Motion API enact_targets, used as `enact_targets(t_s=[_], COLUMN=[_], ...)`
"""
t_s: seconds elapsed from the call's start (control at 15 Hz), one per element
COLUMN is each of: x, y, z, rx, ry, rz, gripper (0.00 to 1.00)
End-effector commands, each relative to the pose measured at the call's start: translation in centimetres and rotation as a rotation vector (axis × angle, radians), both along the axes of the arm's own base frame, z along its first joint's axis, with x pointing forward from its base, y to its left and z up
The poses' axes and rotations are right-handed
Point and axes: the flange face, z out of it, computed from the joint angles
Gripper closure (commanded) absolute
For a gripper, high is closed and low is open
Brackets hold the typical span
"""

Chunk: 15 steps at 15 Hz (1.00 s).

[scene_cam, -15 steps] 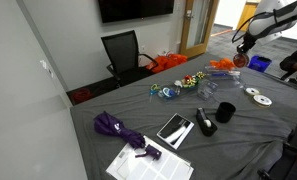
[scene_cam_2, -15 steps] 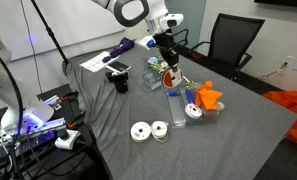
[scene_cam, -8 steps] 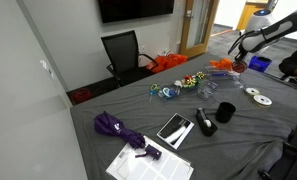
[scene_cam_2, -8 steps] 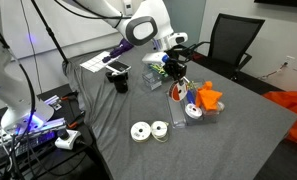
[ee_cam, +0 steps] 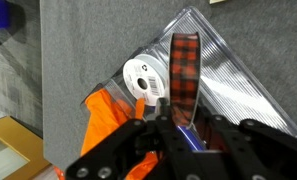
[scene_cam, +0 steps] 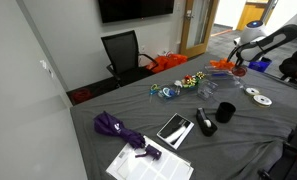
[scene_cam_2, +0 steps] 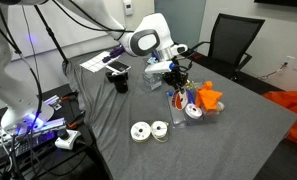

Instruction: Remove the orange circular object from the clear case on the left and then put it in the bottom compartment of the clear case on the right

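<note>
The orange circular object should be moved over the empty ribbed part of the clear case [ee_cam: 231, 84] by my gripper, after my gripper turns.
My gripper [ee_cam: 183, 125] is shut on the orange circular object [ee_cam: 184, 72], a plaid orange tape roll held on edge. It hangs low over the clear case on the right [ee_cam: 236, 85], which holds a white roll [ee_cam: 143, 78] and an orange item [ee_cam: 106, 122]. In both exterior views the gripper [scene_cam_2: 176, 88] [scene_cam: 238, 66] is down at this case [scene_cam_2: 195, 108] [scene_cam: 222, 68]. The clear case on the left [scene_cam_2: 157, 72] [scene_cam: 192, 80] stands beside it. I cannot tell which compartment the roll is over.
Two white tape rolls [scene_cam_2: 148, 130] lie near the table's edge, and a black cup [scene_cam_2: 119, 80] stands nearby. A purple umbrella [scene_cam: 113, 125], a book or box [scene_cam: 174, 128] and papers [scene_cam: 148, 160] lie further off. A black chair [scene_cam_2: 231, 40] stands behind the table.
The gripper has come down with the orange roll from above the table to the clear case on the right. Nothing else has moved.
</note>
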Motion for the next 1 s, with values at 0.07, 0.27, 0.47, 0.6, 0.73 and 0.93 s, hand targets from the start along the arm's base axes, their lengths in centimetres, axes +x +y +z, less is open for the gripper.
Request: enact_targets(t_s=[0.07, 0.27, 0.47, 0.6, 0.73, 0.93], x=[0.2, -0.2, -0.9, -1.4, -1.8, -2.4], y=[-0.8, -0.9, -0.1, 0.5, 1.1, 1.8], z=[-0.7, -1.2, -2.0, -2.3, -2.6, -3.2], rx=[-0.091, -0.122, -0.096, -0.084, -0.073, -0.064], ry=[0.045, 0.083, 0.086, 0.091, 0.092, 0.097], rz=[0.104, 0.166, 0.223, 0.255, 0.283, 0.306], gripper=[0.93, 0.93, 0.93, 0.93, 0.93, 0.93])
